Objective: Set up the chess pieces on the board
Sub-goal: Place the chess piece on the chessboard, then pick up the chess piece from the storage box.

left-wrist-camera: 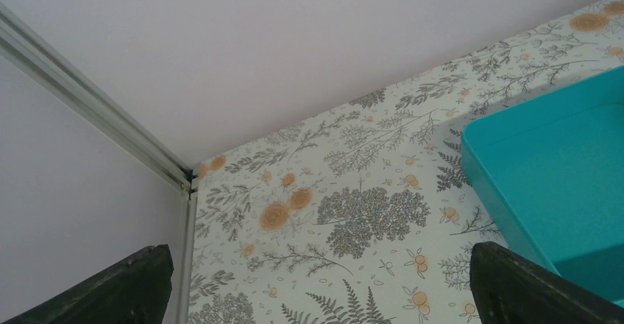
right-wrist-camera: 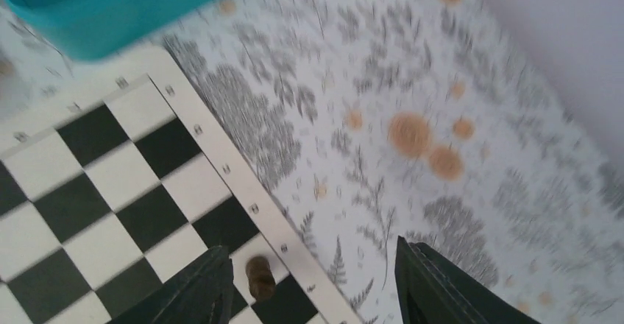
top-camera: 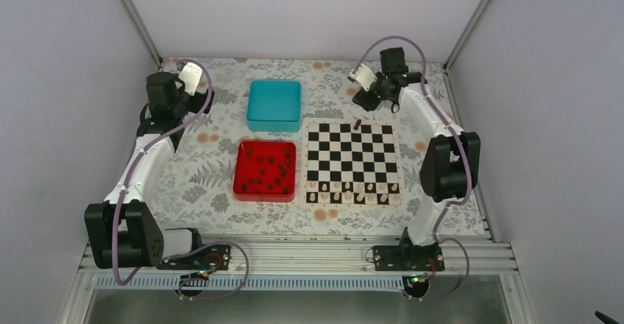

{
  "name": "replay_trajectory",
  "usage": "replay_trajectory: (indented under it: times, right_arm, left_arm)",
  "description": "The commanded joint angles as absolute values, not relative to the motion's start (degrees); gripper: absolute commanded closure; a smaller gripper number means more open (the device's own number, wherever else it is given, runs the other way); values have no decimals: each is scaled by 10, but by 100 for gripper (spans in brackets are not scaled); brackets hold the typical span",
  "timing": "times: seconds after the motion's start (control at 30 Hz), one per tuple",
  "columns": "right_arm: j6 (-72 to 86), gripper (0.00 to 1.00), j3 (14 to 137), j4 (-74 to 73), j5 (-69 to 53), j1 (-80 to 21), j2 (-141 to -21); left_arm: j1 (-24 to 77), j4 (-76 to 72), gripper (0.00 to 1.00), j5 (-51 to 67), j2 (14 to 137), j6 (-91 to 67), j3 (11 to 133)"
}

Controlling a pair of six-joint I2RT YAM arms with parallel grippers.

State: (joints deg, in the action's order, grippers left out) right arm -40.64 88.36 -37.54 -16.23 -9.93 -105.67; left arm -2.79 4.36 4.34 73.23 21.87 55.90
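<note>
The right gripper needs to move back and down next, onto the dark piece at the tray's board-side far corner, because the dark piece is to the gripper's left in the top view.
The black-and-white board (top-camera: 366, 160) lies right of centre. One dark chess piece (top-camera: 357, 124) stands on its far row. In the right wrist view this piece (right-wrist-camera: 260, 277) sits on a white edge square of the board (right-wrist-camera: 110, 177), just inside my left finger. My right gripper (right-wrist-camera: 313, 291) is open and straddles the board's far border, holding nothing. Several more dark chess pieces (top-camera: 268, 168) lie in the red tray (top-camera: 239, 169). My left gripper (left-wrist-camera: 324, 294) is open and empty, over the patterned table near the far-left corner.
A teal box (top-camera: 274, 104) stands behind the red tray, and its corner (left-wrist-camera: 559, 169) shows beside my left gripper's right finger. Pale pieces (top-camera: 353, 194) fill the board's two near rows. The enclosure's walls and corner post (left-wrist-camera: 96, 110) close off the far-left corner.
</note>
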Motion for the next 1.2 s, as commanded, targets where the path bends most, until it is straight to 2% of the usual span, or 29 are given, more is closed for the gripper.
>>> replay_trajectory:
  times: [0.0,0.27,0.53,0.8,1.17]
  right_arm:
    - [-420,43,941,-447,-166,-178,-1021]
    - [-414,47,1000,-509,-118,-356,-1067]
    - [-400,52,990,-500,-87,-460,-1138]
    - [-376,61,1027,-486,-15,-481,-1200]
    - [-371,65,1031,-509,14,-483,-1227]
  left_arm:
    - [-29,24,0,49,726,223,555]
    - [-29,21,0,48,725,227,554]
    - [-29,19,0,47,724,229,550]
    - [-30,17,0,42,718,230,546]
    - [-34,16,0,48,717,231,543]
